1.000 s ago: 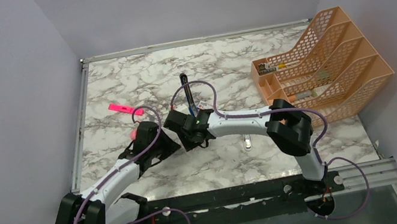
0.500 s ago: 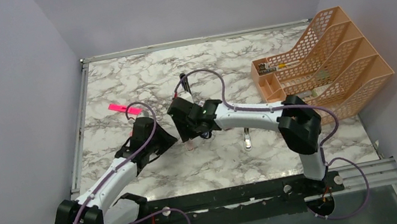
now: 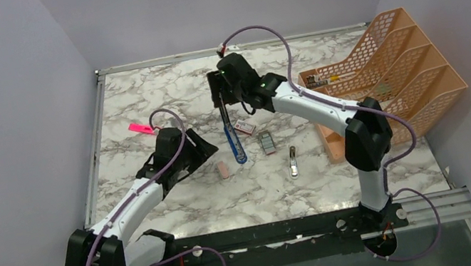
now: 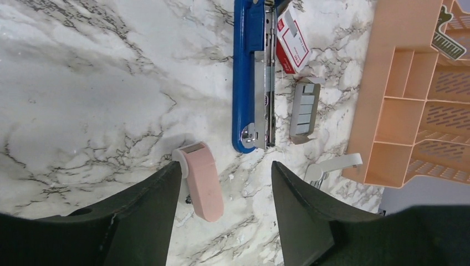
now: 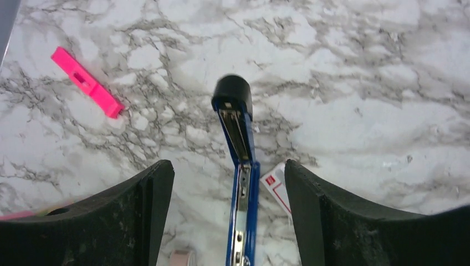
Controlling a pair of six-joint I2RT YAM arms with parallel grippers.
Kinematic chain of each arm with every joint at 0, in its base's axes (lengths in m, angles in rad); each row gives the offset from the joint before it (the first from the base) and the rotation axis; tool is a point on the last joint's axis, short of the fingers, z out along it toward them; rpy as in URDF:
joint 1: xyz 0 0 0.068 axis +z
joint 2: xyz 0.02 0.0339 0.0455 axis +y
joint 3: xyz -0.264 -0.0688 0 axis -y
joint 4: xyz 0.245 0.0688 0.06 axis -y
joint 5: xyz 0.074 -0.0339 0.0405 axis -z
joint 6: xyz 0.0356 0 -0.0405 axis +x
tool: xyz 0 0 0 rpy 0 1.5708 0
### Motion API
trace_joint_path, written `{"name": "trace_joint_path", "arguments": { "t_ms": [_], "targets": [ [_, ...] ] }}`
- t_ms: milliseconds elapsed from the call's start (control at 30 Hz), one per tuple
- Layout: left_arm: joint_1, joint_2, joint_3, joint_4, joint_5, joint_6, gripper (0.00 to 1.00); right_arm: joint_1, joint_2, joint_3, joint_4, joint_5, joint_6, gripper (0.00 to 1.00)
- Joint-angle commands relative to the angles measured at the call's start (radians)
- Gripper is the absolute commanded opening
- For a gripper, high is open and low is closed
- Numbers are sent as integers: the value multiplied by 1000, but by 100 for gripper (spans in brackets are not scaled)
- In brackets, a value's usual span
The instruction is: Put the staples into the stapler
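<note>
The right gripper lowers and moves outward next until its fingers straddle the stapler's black end, as that black end still lies beyond the fingers.
The blue stapler (image 3: 230, 134) lies opened out flat on the marble, silver rail up (image 4: 261, 83), its black end (image 5: 231, 94) pointing away. Right of it lie the red-and-white box (image 3: 244, 127) and the grey staples (image 3: 267, 143), also seen as a grey block (image 4: 305, 108) in the left wrist view. My left gripper (image 4: 225, 166) is open and empty, just short of the stapler's near blue tip. My right gripper (image 5: 225, 165) hangs open and empty above the stapler's hinge (image 5: 246, 166), one finger on each side and touching nothing.
A pink eraser (image 4: 202, 180) lies by my left gripper's left finger. A small white piece (image 4: 332, 165) sits right of it. The pink box cutter (image 3: 140, 128) lies at the left. An orange mesh organiser (image 3: 383, 79) fills the right side.
Both grippers opened over the pink eraser, left of the stapler. The right arm swung up and back toward the stapler's far end, and the left gripper drew back a little, uncovering the eraser and staples.
</note>
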Motion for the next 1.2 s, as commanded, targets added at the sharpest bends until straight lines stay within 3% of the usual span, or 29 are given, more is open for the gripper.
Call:
{"name": "trace_joint_path", "arguments": {
  "t_ms": [0, 200, 500, 600, 767, 1000, 1167],
  "targets": [
    [5, 35, 40, 44, 53, 12, 64, -5, 125, 136, 47, 7, -136, 79],
    [7, 98, 54, 70, 96, 32, 66, -27, 239, 286, 40, 11, -182, 79],
    [6, 187, 73, 137, 155, 37, 65, -39, 345, 420, -49, 9, -199, 69],
    [6, 222, 81, 160, 177, 41, 62, -42, 362, 427, -74, -11, -192, 65],
    [6, 282, 86, 200, 210, 40, 55, -44, 360, 412, -85, -67, -179, 48],
    [6, 369, 95, 246, 238, 41, 51, -43, 325, 381, -88, -85, -177, 42],
    [4, 426, 106, 276, 244, 62, 38, -43, 275, 326, -63, -104, -185, 31]
  ]
}}
